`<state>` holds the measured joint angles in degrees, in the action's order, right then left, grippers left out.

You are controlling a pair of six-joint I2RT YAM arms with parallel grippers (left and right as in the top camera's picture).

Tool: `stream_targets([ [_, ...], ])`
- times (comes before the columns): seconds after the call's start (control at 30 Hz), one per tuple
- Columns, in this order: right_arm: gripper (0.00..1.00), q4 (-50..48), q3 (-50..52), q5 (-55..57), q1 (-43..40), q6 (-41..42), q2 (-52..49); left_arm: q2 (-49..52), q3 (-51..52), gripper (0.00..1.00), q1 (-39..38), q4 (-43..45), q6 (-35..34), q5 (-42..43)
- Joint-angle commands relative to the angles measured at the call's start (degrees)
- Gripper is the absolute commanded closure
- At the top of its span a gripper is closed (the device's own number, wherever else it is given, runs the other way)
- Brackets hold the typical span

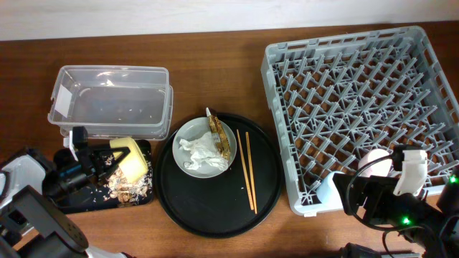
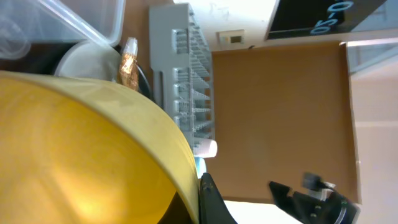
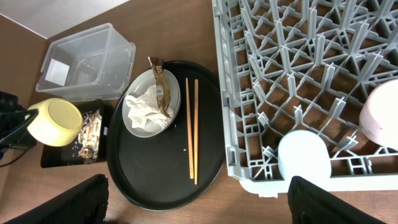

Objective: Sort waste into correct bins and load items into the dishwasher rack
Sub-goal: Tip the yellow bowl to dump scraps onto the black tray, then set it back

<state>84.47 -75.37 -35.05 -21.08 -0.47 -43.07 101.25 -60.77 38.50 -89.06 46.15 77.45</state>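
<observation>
The left gripper swings the bowl, its scraps in the shallow tray [image 1: 86, 201], over the round tray's empty near part next, then turns it upright and lowers it.
My left gripper [image 1: 115, 159] is shut on the rim of the small yellow bowl [image 1: 133, 163], tilted over the shallow black tray [image 1: 86, 201], where brown food scraps [image 1: 125, 188] lie. The bowl fills the lower left of the left wrist view [image 2: 74, 149], with the gripper [image 2: 200, 190] on its rim. The grey plate [image 1: 188, 136] holds crumpled tissue [image 1: 201, 150] and the foil wrapper [image 1: 219, 136]. Chopsticks [image 1: 246, 168] lie beside it. The light-blue cup [image 3: 303, 155] and pink cup [image 3: 382, 115] sit upside down in the rack [image 1: 358, 93]. My right gripper [image 3: 199, 211] is open and empty by the rack's near corner.
The clear tub [image 1: 111, 100] stands behind the black tray and looks empty. The plate and chopsticks rest on a large round black tray [image 1: 215, 208] between the bins and the rack. Bare wooden table shows in front of the rack.
</observation>
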Motion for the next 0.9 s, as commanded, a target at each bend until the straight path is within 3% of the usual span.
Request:
stream_targets([
  [0.0,0.08,-0.07,0.2,-0.35,-0.22,-0.59,-0.2,-0.92,-1.11,1.0,0.28,4.59,-0.48,-2.89],
  [0.03,0.08,-0.04,0.2,-0.35,-0.22,-0.59,-0.2,-0.96,-1.14,1.0,0.13,4.87,-4.72,-3.34],
  [0.17,0.08,0.0,0.22,-0.35,-0.22,-0.57,-0.2,-4.02,-2.34,1.0,-3.19,-0.33,-3.89,-8.7],
  [0.3,0.07,-0.26,0.2,-0.28,-0.22,2.27,-0.33,-11.32,-5.11,1.0,-9.25,2.03,-19.89,-21.73],
  [0.4,0.07,-0.04,0.2,-0.33,-0.22,5.95,-1.05,-20.65,-5.81,1.0,-17.9,8.35,-37.94,-35.69],
  [0.53,0.07,0.81,0.22,-0.28,-0.22,5.86,-1.68,-32.33,-5.68,1.0,-36.2,12.24,-56.15,-57.7],
  [0.6,0.07,0.85,0.2,-0.31,-0.22,5.86,-1.99,-36.37,-3.54,1.0,-52.41,16.35,-68.22,-70.03],
  [0.73,0.07,0.81,0.22,-0.28,-0.22,5.57,-1.99,-35.54,4.37,1.0,-71.17,27.26,-79.28,-76.94],
  [0.87,0.07,0.83,0.22,-0.09,-0.22,5.18,-1.99,-29.7,10.93,1.0,-83.14,39.34,-84.21,-77.79],
])
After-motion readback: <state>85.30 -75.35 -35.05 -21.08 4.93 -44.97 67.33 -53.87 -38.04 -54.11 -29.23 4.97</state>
